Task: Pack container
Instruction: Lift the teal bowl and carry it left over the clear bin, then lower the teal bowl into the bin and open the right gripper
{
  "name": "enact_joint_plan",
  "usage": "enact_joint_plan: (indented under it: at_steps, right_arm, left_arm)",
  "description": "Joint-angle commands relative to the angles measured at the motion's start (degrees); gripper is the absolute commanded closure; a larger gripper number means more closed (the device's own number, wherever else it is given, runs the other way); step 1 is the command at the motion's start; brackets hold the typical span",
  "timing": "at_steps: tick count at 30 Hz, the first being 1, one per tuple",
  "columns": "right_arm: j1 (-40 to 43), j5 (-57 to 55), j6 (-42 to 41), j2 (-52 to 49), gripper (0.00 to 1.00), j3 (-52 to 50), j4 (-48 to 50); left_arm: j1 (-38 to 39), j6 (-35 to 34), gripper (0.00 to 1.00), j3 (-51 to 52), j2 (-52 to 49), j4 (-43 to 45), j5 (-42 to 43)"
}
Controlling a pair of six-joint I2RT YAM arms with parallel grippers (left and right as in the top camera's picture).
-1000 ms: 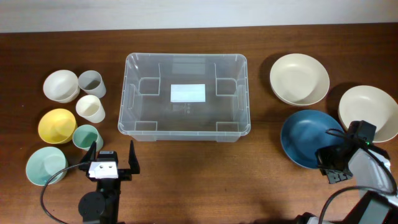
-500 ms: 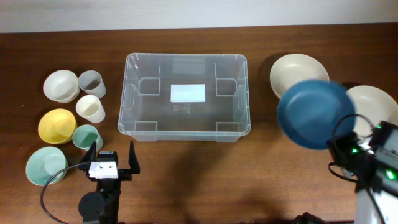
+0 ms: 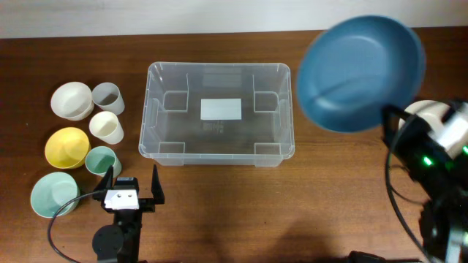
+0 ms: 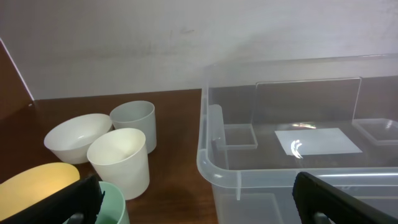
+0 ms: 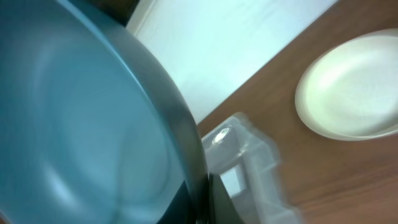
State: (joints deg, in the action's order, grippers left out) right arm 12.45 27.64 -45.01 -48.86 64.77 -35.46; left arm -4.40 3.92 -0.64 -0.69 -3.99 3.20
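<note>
Next I should move my right gripper to the left in the overhead view and down to release the bowl, as the container's empty bottom lies below it there.
The container (image 3: 219, 113), a large clear plastic bin with a white label on its base, stands at the middle of the table with nothing in it. It also fills the right half of the left wrist view, container (image 4: 298, 143). My right gripper (image 3: 389, 118) is shut on the rim of a dark blue bowl (image 3: 362, 73), held high and tilted above the table's right side, just right of the bin. In the right wrist view the blue bowl (image 5: 81, 124) covers the left half, with the gripper (image 5: 205, 199) clamped on its edge. My left gripper (image 3: 133, 188) hangs open near the front left.
At the left stand a white bowl (image 3: 71, 100), grey cup (image 3: 107, 96), white cup (image 3: 107, 127), yellow bowl (image 3: 66, 147), green cup (image 3: 101, 161) and pale teal bowl (image 3: 53, 193). A cream bowl (image 5: 351, 93) lies on the right, largely hidden overhead.
My right gripper has lifted the blue bowl off the table and carried it up and toward the bin. The left arm has not moved.
</note>
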Motion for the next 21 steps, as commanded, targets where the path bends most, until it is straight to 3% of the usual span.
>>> enact_joint_plan:
  at_steps: [1, 8, 15, 21]
  right_arm:
    - [-14.6, -6.5, -2.5, -6.5, 0.96, 0.4, 5.1]
    - [-32.4, -18.0, -3.6, -23.8, 0.96, 1.6, 15.2]
    - [-37.1, -21.5, -3.6, -40.5, 0.96, 5.0, 20.2]
    - [-39.6, -22.2, -6.5, -48.0, 0.96, 5.8, 24.8]
  left_arm:
    - [0.2, 0.9, 0.0, 0.1, 0.3, -0.4, 0.0]
    - [0.2, 0.9, 0.0, 0.1, 0.3, -0.4, 0.0]
    - [0.2, 0.9, 0.0, 0.1, 0.3, -0.4, 0.0]
    - [0.2, 0.9, 0.0, 0.1, 0.3, -0.4, 0.0]
